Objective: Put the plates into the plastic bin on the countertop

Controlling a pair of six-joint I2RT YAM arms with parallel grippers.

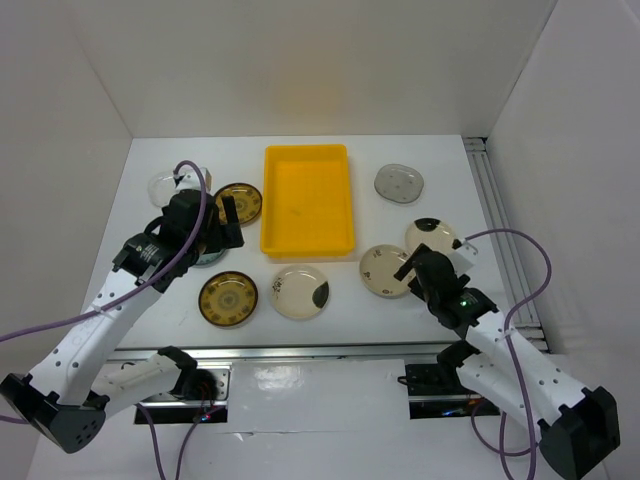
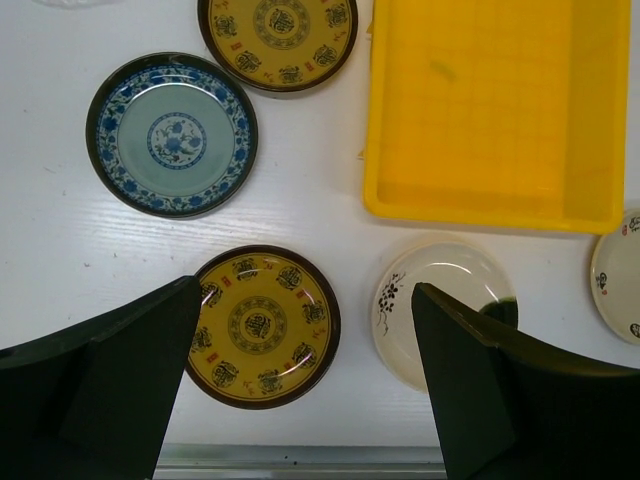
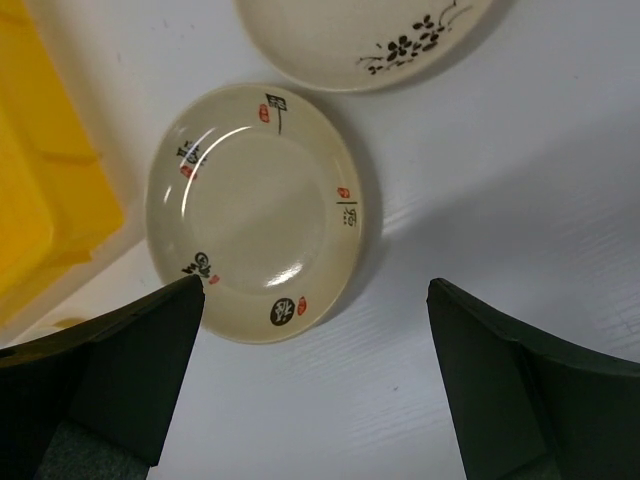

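Note:
My right gripper is to go down next onto the near rim of the cream plate [image 3: 255,210] with characters [image 1: 385,270], with a finger on each side of it, since that rim is clear of other plates.
The yellow plastic bin [image 1: 308,200] lies on the white countertop [image 1: 340,300] with nothing in it; it also shows in the left wrist view [image 2: 495,100]. Around it lie the plates: two gold-brown [image 1: 240,203] [image 1: 228,298], cream with black patch [image 1: 300,291], cream with characters [image 1: 385,270], another patched cream [image 1: 430,236], grey [image 1: 399,183], clear glassy [image 1: 165,185]. A blue patterned plate [image 2: 172,134] shows in the left wrist view. My left gripper [image 2: 305,380] is open and empty, high above the near gold-brown plate [image 2: 263,325]. My right gripper [image 3: 315,370] is open and empty, just near of the cream plate [image 3: 255,210].
White walls close in the left, back and right sides. A metal rail [image 1: 500,220] runs along the table's right edge and another along the front edge [image 1: 330,350]. Cables loop from both arms.

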